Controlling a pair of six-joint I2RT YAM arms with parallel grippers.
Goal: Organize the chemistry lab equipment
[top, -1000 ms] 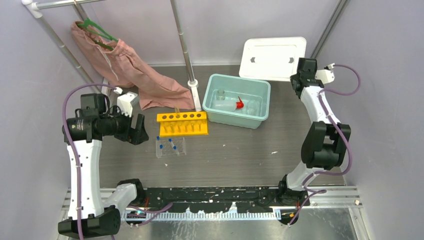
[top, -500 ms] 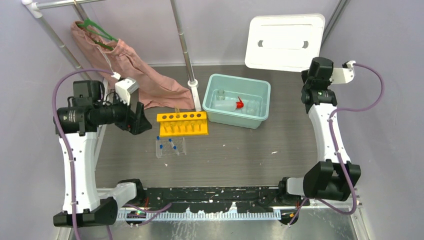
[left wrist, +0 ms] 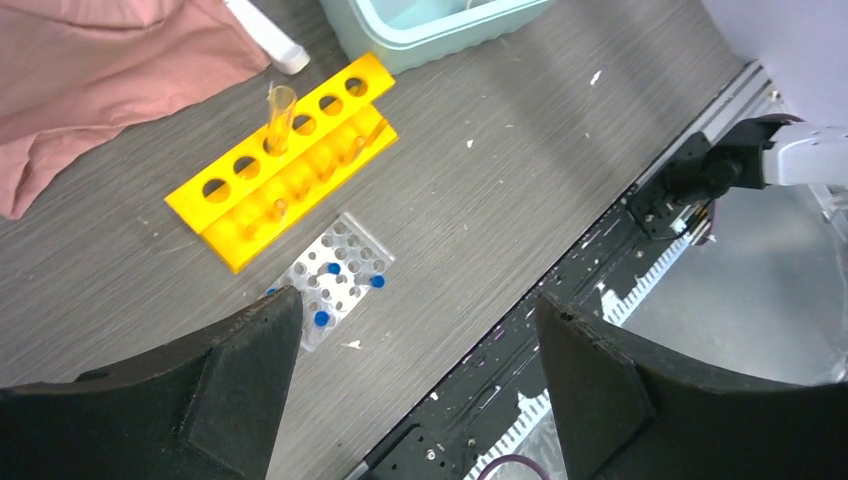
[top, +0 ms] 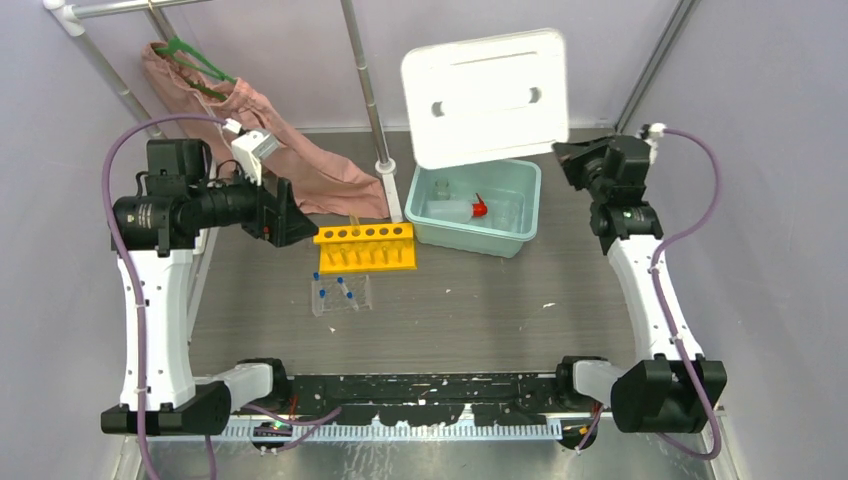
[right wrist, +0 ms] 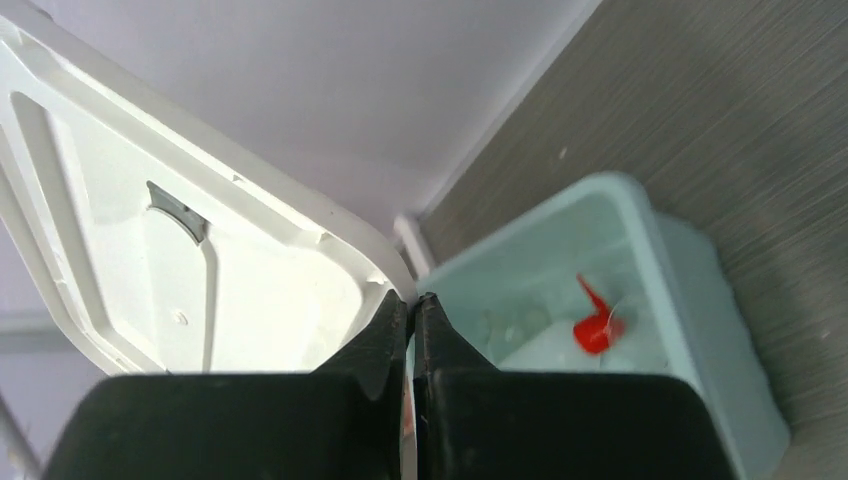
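My right gripper moves back and to the left in the top view next and releases the lid at my open left gripper, since its fingers are empty.
My right gripper (top: 566,151) (right wrist: 412,298) is shut on the edge of a white lid (top: 485,95) (right wrist: 200,260), held tilted above the back of the teal bin (top: 522,222) (right wrist: 690,290). In the bin lie a white squeeze bottle with a red nozzle (top: 478,209) (right wrist: 597,325) and a clear beaker (top: 441,187). A yellow tube rack (top: 365,247) (left wrist: 290,165) holds one clear tube (left wrist: 278,110). In front of it sits a clear well tray (top: 340,295) (left wrist: 335,280) with blue-capped tubes. My left gripper (top: 288,222) (left wrist: 417,300) hangs open and empty, raised left of the rack.
A pink garment (top: 260,140) on a green hanger (top: 190,60) drapes onto the table at the back left. A metal pole (top: 368,95) stands just left of the bin. A black rail (top: 420,385) (left wrist: 560,330) runs along the near edge.
The right arm has swung the lid left and forward, from the back right to above the bin. The left arm has lifted slightly and its jaws have widened a little.
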